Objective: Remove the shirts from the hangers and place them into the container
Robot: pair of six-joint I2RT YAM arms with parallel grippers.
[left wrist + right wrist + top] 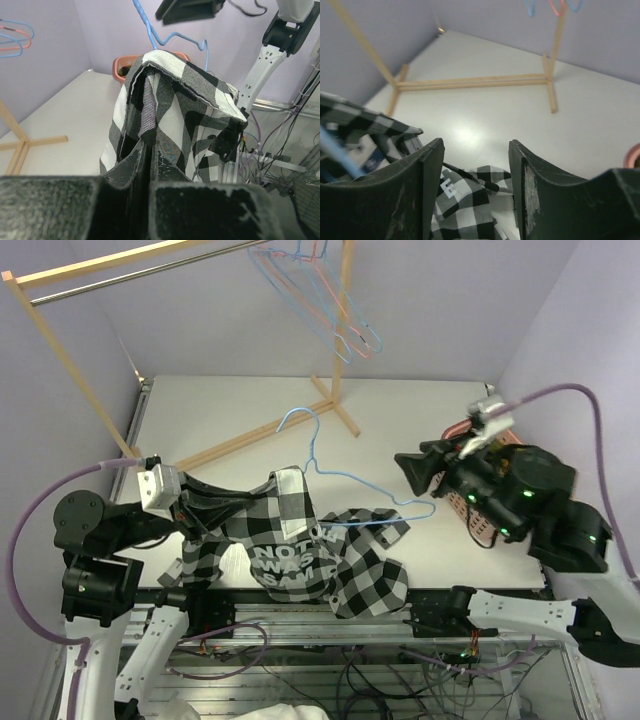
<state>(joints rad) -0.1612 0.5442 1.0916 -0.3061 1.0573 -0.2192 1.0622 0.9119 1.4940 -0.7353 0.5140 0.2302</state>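
Observation:
The robot's right gripper will next move down and back onto the loose end of the light blue hanger [345, 480].
The black-and-white checked shirt [300, 555] lies bunched at the table's near edge, white lettering up. My left gripper [200, 508] is shut on its left part and holds a fold raised; the fabric [175, 100] rises straight from my closed fingers [165, 165]. A light blue hanger [345, 480] is partly inside the shirt, hook pointing away, its right end sticking out under my right gripper [415, 470]. That gripper [475, 150] is open and empty above the shirt [470, 195]. The pink container [483, 528] is mostly hidden behind the right arm.
A wooden rack [335, 405] stands at the back, with blue and pink hangers [320, 290] on its rail. Its base bars [470, 81] cross the white table. The container's rim [120, 67] shows beyond the shirt. Purple walls close the left and back.

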